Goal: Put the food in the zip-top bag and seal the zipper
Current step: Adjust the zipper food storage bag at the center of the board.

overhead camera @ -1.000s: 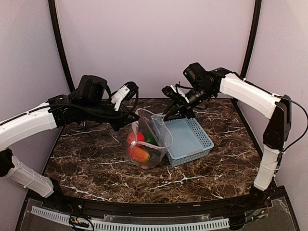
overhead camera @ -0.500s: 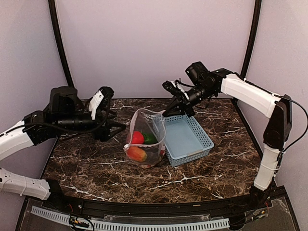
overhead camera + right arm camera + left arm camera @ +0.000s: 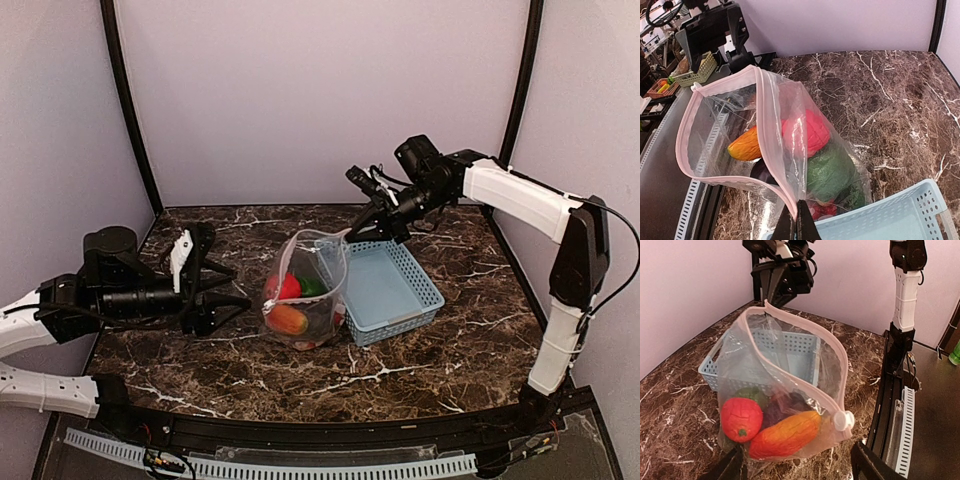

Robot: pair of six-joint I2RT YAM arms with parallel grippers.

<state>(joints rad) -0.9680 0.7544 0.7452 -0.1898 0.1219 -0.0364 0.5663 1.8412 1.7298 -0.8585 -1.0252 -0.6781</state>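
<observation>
My open left gripper goes to the right in the top view onto the zipper beside the white slider (image 3: pixel 268 304) (image 3: pixel 842 420) next, since that end of the zipper hangs unheld.
The zip-top bag (image 3: pixel 318 262) stands on the table with its mouth open, leaning against the basket. Inside lie the food pieces: a round red fruit (image 3: pixel 741 419), an orange mango (image 3: pixel 785 434), a purple eggplant (image 3: pixel 784 407), a green pepper (image 3: pixel 830 170) and red-yellow balls (image 3: pixel 822 210). The pink zipper (image 3: pixel 807 347) rims the mouth, with a white slider (image 3: pixel 842 420) at its near end. My right gripper (image 3: pixel 799 222) is shut on the bag's upper mouth edge, holding it up. My left gripper (image 3: pixel 225 290) is open, left of the bag and apart from it.
A light blue lattice basket (image 3: pixel 400 290) sits right of the bag, touching it. Dark marble tabletop (image 3: pixel 200 350) lies around them. The black frame edge (image 3: pixel 890 390) runs along the table's near side.
My left gripper let go of the bag's mouth, opened, and drew back to the left and down. The right gripper stays shut on the bag edge.
</observation>
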